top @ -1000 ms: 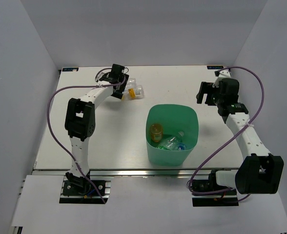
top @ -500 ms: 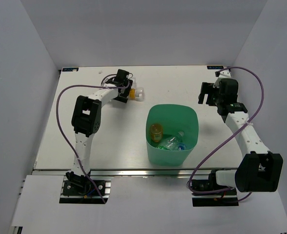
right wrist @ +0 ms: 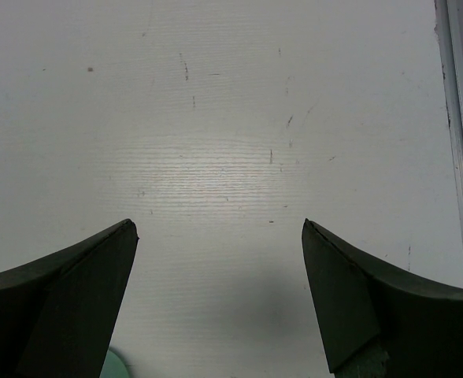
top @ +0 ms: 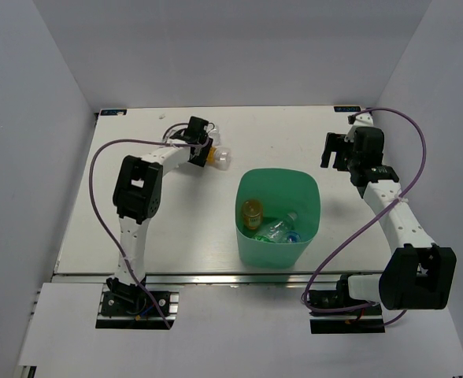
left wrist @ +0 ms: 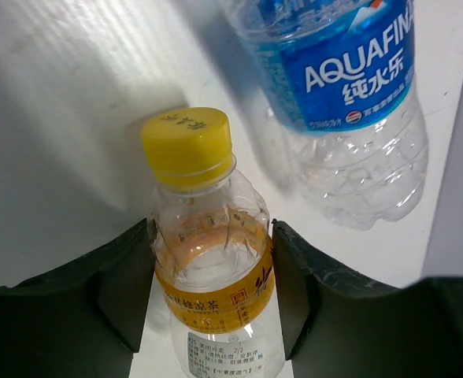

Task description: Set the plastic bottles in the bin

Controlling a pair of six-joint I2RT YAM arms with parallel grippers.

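My left gripper lifts above the bin's raised rim next, swings over to the right in the top view and releases, because the bin's opening point(top: 279, 203) lies there.
A small clear plastic bottle point(left wrist: 212, 260) with a yellow cap and an orange label lies between the black fingers point(left wrist: 129, 287) of my left gripper point(left wrist: 212, 272), and both pads press its sides. From above, that gripper point(top: 202, 151) is toward the back of the table, just left of centre, with the bottle's orange label point(top: 209, 160) at its tip. A clear bottle with a blue label point(left wrist: 350, 79) lies just beyond it, also seen from above point(top: 224, 157). The mint-green bin point(top: 279, 175) stands mid-table and holds an orange bottle point(top: 252, 213) and clear bottles point(top: 279, 230). My right gripper point(right wrist: 220, 244) hangs open over bare table.
White walls enclose the table on three sides. A metal rail point(right wrist: 461, 142) runs along the table's right edge near my right gripper point(top: 331, 151). A sliver of the green bin point(right wrist: 113, 366) shows at the bottom of the right wrist view.
My left gripper has moved right and slightly nearer, onto the yellow-capped bottle, and closed its fingers on it. The right arm has barely moved.
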